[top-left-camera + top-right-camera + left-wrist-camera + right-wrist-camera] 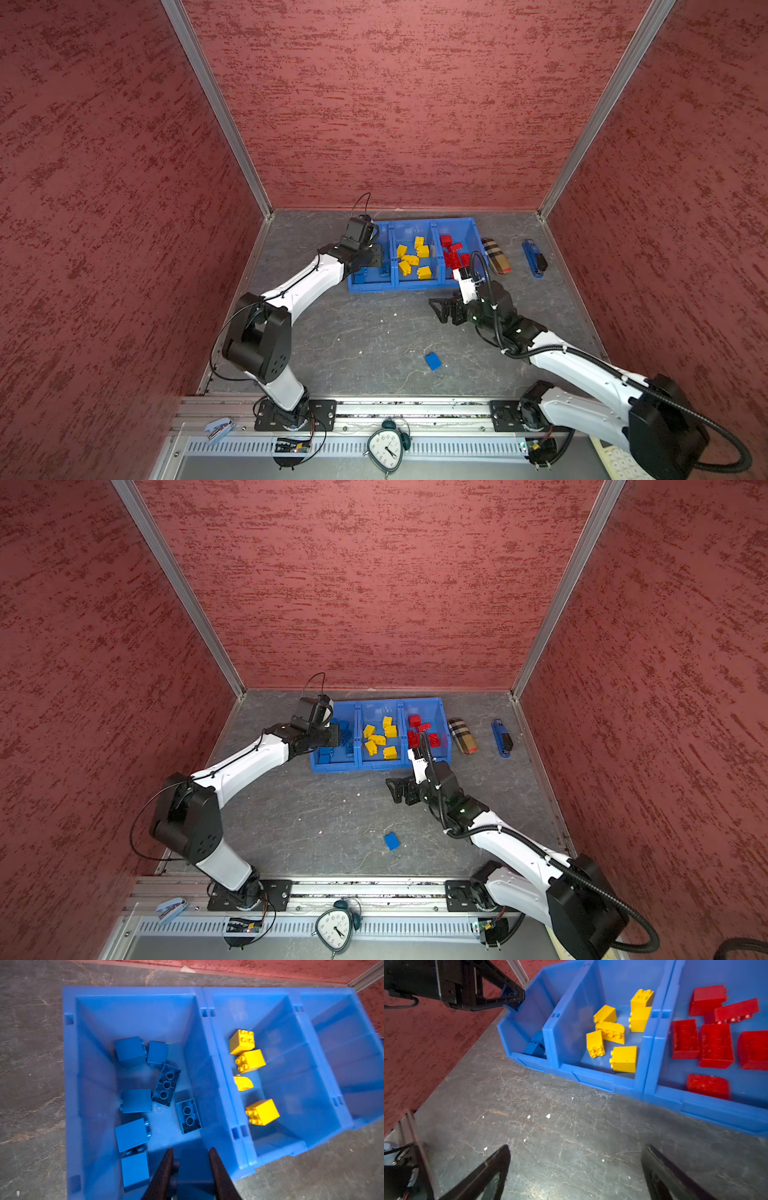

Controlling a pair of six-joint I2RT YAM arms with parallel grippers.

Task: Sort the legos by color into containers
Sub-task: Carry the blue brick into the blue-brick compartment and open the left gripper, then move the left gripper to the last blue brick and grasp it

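Observation:
My left gripper moves down toward the bottom of the bin below it next and releases this blue lego there, since that bin holds the gathered blue legos.
The containers [392,286] [357,766] are three joined blue bins at the back of the table. The left bin [70,1064] holds several blue legos [135,1101]. Yellow legos [413,259] [610,1031] fill the middle bin and red legos [453,255] [715,1045] the right one. My left gripper [376,255] [191,1152] hovers over the left bin, shut on a blue lego [193,1167] [510,999]. My right gripper [436,309] [576,1147] stands open over bare table in front of the bins. One blue lego [432,360] [391,840] lies loose on the table near the front.
A tan plaid case [496,255] lies right of the bins, and a blue-and-black stapler [535,257] lies beyond it. Red walls close in three sides. On the front rail sit an alarm clock [386,446] and a small stapler [218,429].

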